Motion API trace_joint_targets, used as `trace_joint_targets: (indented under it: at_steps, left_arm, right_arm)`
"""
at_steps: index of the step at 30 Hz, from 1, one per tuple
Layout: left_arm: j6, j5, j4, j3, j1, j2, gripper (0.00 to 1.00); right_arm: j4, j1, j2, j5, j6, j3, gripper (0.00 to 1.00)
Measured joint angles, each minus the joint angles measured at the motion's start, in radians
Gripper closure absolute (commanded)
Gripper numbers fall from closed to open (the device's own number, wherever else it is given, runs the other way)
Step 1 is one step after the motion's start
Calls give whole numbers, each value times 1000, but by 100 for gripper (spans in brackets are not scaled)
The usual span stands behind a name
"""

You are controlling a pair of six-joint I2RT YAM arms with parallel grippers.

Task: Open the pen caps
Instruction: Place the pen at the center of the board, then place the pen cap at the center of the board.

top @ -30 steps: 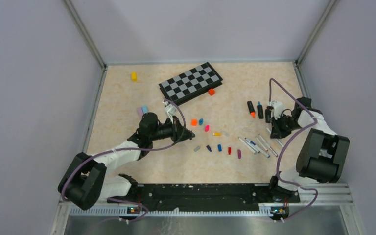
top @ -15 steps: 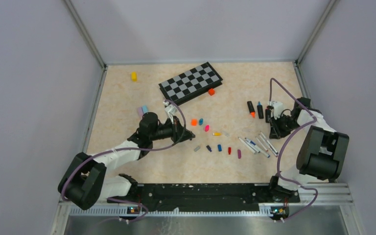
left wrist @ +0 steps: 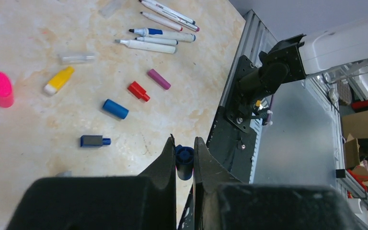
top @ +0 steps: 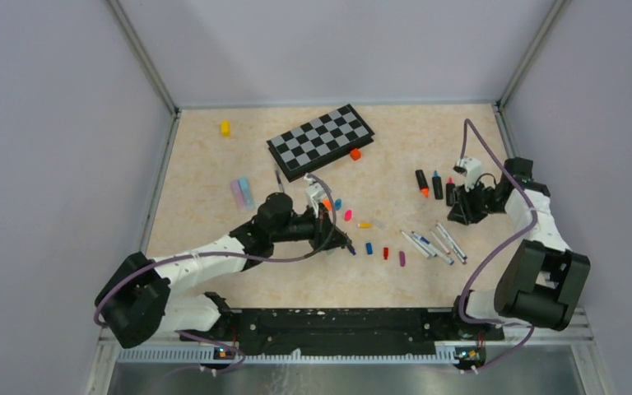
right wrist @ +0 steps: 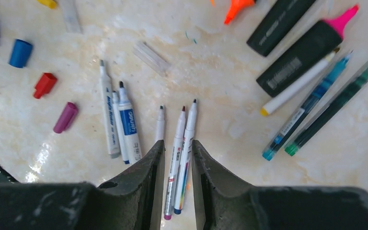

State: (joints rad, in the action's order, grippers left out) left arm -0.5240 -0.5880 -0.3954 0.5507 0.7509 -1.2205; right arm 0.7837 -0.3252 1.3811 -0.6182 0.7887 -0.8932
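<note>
My left gripper will move past the red cap first and then lower, to get to the empty table past the purple cap at the row's end.
My left gripper (top: 347, 244) is shut on a dark blue cap (left wrist: 184, 162), held well above the table over the row of loose pen caps. Pink (left wrist: 1, 89), yellow (left wrist: 57, 80), blue (left wrist: 115, 109), red (left wrist: 138, 91) and purple (left wrist: 158, 79) caps lie ahead of it. My right gripper (top: 458, 212) is open and empty, hovering over two thin white pens (right wrist: 182, 139). Uncapped white markers (top: 432, 243) lie to its left, and also show in the right wrist view (right wrist: 120, 122). Black highlighters (top: 429, 183) lie behind them.
The black-and-grey chessboard (top: 319, 138) lies at the back with a small orange block (top: 355, 154) beside it. A yellow block (top: 225, 127) sits at the back left. Lilac and light blue highlighters (top: 240, 192) lie behind my left arm. Green and blue pens (right wrist: 326, 105) lie at the right.
My left arm has reached right and forward over the row of caps and now holds the dark blue cap. My right gripper has drawn back a little from the white markers.
</note>
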Motion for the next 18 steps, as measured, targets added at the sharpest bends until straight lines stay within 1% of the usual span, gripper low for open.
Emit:
trace_joint_targets:
  at_steps: [3, 7, 10, 14, 18]
  left_arm:
    - [-1, 63, 29, 62, 84, -47, 100]
    - [-13, 159, 71, 168, 187, -164, 100]
    - [-35, 199, 91, 254, 245, -272, 100]
    - [-60, 228, 148, 430, 313, -463, 100]
    - [-82, 240, 233, 593, 344, -617, 99]
  right_arm:
    - [-2, 0, -80, -86, -13, -6, 74]
    - [-13, 0, -158, -160, -33, -2, 74]
    - [-26, 0, -172, -173, -63, 3, 74]
    - [-40, 0, -172, -169, -105, 3, 74]
    - [-45, 0, -179, -161, -135, 3, 73]
